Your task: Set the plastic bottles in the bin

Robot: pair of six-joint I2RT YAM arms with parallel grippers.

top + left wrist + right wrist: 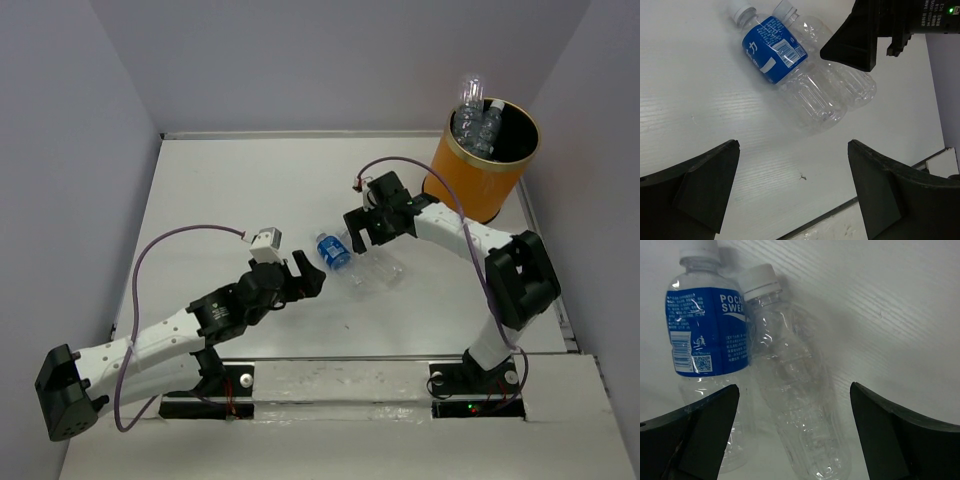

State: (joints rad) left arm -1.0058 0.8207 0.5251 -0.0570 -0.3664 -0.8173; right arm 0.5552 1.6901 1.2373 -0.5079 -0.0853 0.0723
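The plain bottle is below my right gripper, between the open fingers, so next I need to lower my right gripper to the bottle, around its upper body [365, 247] [789, 364], with one finger beside the labelled bottle, and close.
Two clear plastic bottles lie side by side mid-table: one with a blue label [335, 252] [774, 49] [707, 332] and a plain one [378, 270] [840, 75] [795, 385]. My right gripper [362, 228] [792, 440] is open, just above them, its jaws either side of the plain bottle, not touching. My left gripper [308, 277] [792, 185] is open and empty, just left of the bottles. The orange-yellow bin [478, 170] stands at the back right with several clear bottles [474, 118] in it, one sticking up above the rim.
White walls close in the table [220, 200] on the left, back and right. A ledge [340, 380] runs along the near edge by the arm bases. The right gripper's body [865, 30] shows in the left wrist view, over the bottles.
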